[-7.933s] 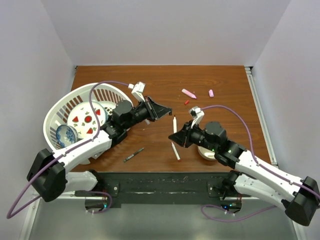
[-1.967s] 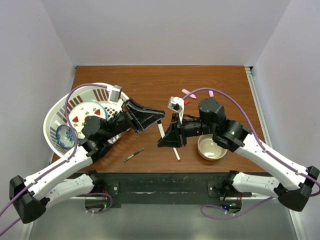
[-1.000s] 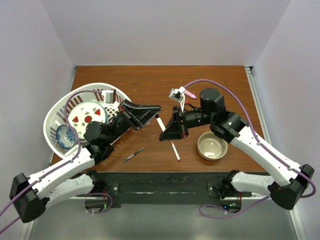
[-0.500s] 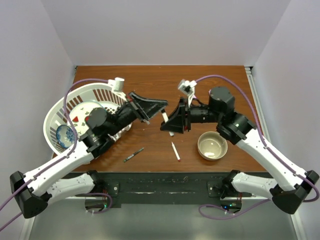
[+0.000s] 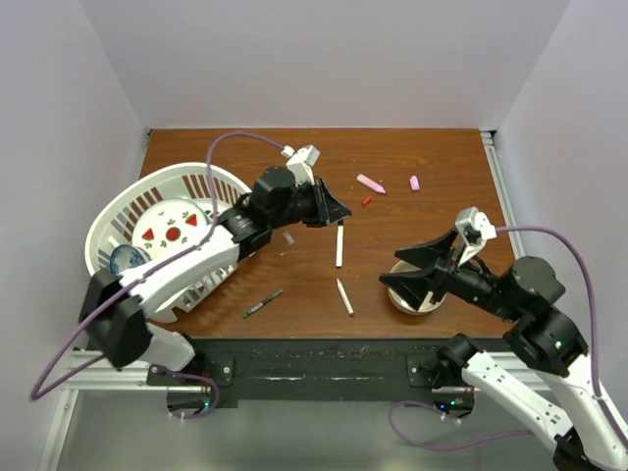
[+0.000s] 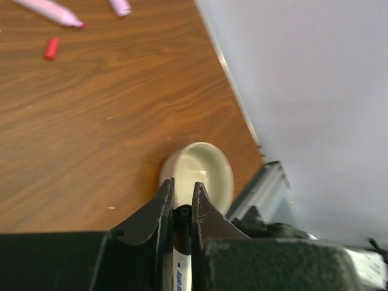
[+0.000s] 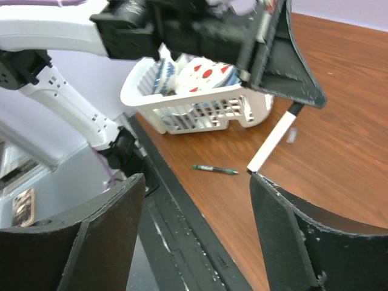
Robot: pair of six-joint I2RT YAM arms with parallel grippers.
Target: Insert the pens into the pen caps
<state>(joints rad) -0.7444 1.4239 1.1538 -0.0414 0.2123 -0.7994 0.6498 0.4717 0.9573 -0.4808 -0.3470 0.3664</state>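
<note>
I should next lower the white pen with my left gripper onto bare wood below, clear of the other pens, and release its black end with the cap.
My left gripper (image 5: 337,215) (image 6: 182,183) is shut on the black-capped end of a white pen (image 5: 340,247) (image 7: 273,145), whose barrel hangs toward the near edge. My right gripper (image 5: 417,285) (image 7: 195,179) stands wide open and empty above the bowl. A second white pen (image 5: 343,295) and a thin dark pen (image 5: 263,303) (image 7: 214,170) lie on the table. Farther back lie a pink pen (image 5: 370,183) (image 6: 48,11), a red cap (image 5: 366,201) (image 6: 52,48) and a pale pink cap (image 5: 414,183) (image 6: 119,6).
A cream bowl (image 5: 407,304) (image 6: 200,176) sits at the near right, partly under my right gripper. A white basket (image 5: 147,191) (image 7: 200,109) with patterned dishes stands at the left. The table's right edge has a metal rail.
My right gripper has opened, left the white pen and drawn back to the near right over the bowl. My left gripper has taken the pen and has moved slightly right.
</note>
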